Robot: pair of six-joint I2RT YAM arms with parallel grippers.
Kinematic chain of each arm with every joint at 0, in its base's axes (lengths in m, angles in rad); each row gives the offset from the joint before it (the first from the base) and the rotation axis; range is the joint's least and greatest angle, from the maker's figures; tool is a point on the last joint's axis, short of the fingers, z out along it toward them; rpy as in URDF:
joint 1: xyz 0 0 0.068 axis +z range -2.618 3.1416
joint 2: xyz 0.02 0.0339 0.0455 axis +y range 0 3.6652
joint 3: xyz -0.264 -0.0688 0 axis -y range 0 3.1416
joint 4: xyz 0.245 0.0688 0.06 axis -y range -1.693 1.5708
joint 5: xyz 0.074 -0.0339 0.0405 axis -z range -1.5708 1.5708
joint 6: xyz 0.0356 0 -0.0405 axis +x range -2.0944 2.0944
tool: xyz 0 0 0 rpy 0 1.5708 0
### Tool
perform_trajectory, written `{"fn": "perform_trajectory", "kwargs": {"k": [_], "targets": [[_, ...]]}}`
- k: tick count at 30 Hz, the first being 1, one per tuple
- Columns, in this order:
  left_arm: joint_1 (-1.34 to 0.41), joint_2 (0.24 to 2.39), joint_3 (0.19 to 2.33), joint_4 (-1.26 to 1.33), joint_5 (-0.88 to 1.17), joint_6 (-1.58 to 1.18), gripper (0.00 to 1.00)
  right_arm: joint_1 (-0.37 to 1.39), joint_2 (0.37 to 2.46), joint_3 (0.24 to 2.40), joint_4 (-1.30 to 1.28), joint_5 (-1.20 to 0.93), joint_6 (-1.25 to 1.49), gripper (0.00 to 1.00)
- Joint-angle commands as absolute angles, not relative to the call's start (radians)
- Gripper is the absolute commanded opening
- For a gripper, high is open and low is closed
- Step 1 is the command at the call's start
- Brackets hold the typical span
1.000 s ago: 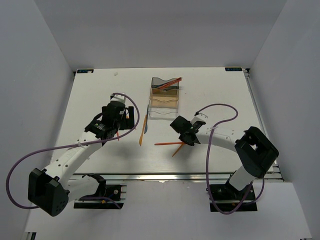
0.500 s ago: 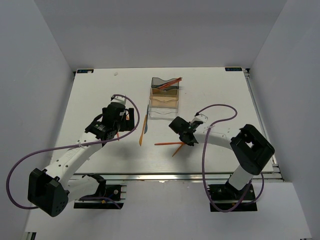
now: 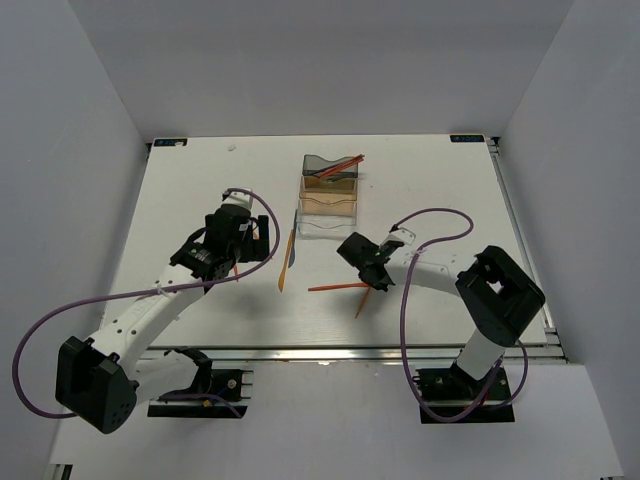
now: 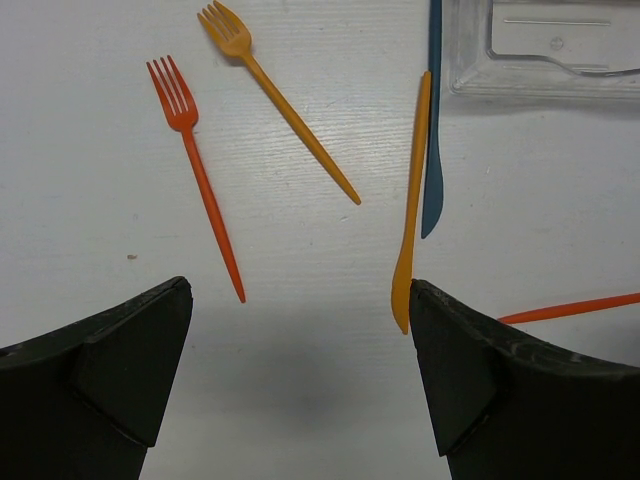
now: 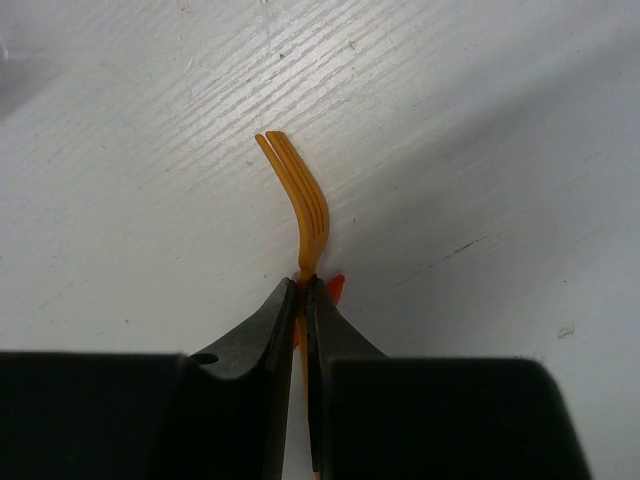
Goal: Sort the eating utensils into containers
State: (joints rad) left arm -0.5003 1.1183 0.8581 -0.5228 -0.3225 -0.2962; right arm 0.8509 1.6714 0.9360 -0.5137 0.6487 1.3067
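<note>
The tan middle bin is still empty, so next my right gripper will lift the orange fork clear, carry it outward over that bin and let it go.
My right gripper (image 5: 301, 290) is shut on the neck of an orange fork (image 5: 300, 205), whose tines curve out ahead just above the table. In the top view this gripper (image 3: 372, 275) is in front of the containers, and the fork's handle (image 3: 362, 305) sticks out toward me. A red stick (image 3: 335, 287) lies under it. My left gripper (image 4: 300, 390) is open and empty over bare table. Ahead of it lie a red fork (image 4: 195, 170), an orange fork (image 4: 275, 100), an orange knife (image 4: 412, 210) and a dark blue knife (image 4: 433, 130). The three joined bins (image 3: 328, 200) hold red and blue utensils (image 3: 335, 165) in the grey one.
The clear bin (image 4: 545, 50) is at the top right of the left wrist view, beside the blue knife. The table's white walls stand left, right and behind. Purple cables loop over both arms.
The right arm has shifted slightly left and the orange fork's handle has swung a little to the right. The left arm has barely moved.
</note>
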Motion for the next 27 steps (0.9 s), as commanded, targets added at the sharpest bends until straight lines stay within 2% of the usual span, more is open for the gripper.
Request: {"fn": "perform_trajectory", "kwargs": {"k": [1, 3, 7, 9, 16, 18, 19, 20, 22, 25, 27], "targets": [[-0.502, 1.095, 0.850, -0.508, -0.307, -0.290, 0.98, 0.844, 1.678, 0.960, -0.515, 0.683, 1.336, 0.10], [-0.502, 1.098, 0.850, -0.508, -0.305, -0.290, 0.98, 0.844, 1.671, 0.966, -0.523, 0.683, 1.333, 0.05], [-0.502, 1.101, 0.851, -0.508, -0.302, -0.288, 0.98, 0.845, 1.629, 0.979, -0.538, 0.689, 1.330, 0.04], [-0.502, 1.100, 0.848, -0.506, -0.301, -0.288, 0.98, 0.847, 1.597, 0.977, -0.537, 0.693, 1.321, 0.00], [-0.502, 1.075, 0.850, -0.511, -0.342, -0.293, 0.98, 0.851, 1.474, 0.936, -0.350, 0.661, 1.117, 0.00], [-0.502, 1.054, 0.850, -0.511, -0.374, -0.299, 0.98, 0.850, 1.433, 0.913, -0.121, 0.596, 0.949, 0.00], [-0.502, 1.030, 0.847, -0.506, -0.411, -0.305, 0.98, 0.847, 1.425, 0.916, -0.036, 0.566, 0.722, 0.00], [-0.500, 1.016, 0.847, -0.503, -0.428, -0.308, 0.98, 0.844, 1.436, 0.934, 0.032, 0.533, 0.612, 0.00], [-0.500, 0.974, 0.841, -0.496, -0.474, -0.316, 0.98, 0.842, 1.478, 1.056, 0.083, 0.505, 0.318, 0.00], [-0.500, 0.937, 0.825, -0.486, -0.511, -0.321, 0.98, 0.839, 1.650, 1.254, 0.103, 0.479, -0.035, 0.00], [-0.499, 0.914, 0.819, -0.480, -0.517, -0.315, 0.98, 0.831, 1.716, 1.351, 0.095, 0.427, -0.171, 0.00]]}}
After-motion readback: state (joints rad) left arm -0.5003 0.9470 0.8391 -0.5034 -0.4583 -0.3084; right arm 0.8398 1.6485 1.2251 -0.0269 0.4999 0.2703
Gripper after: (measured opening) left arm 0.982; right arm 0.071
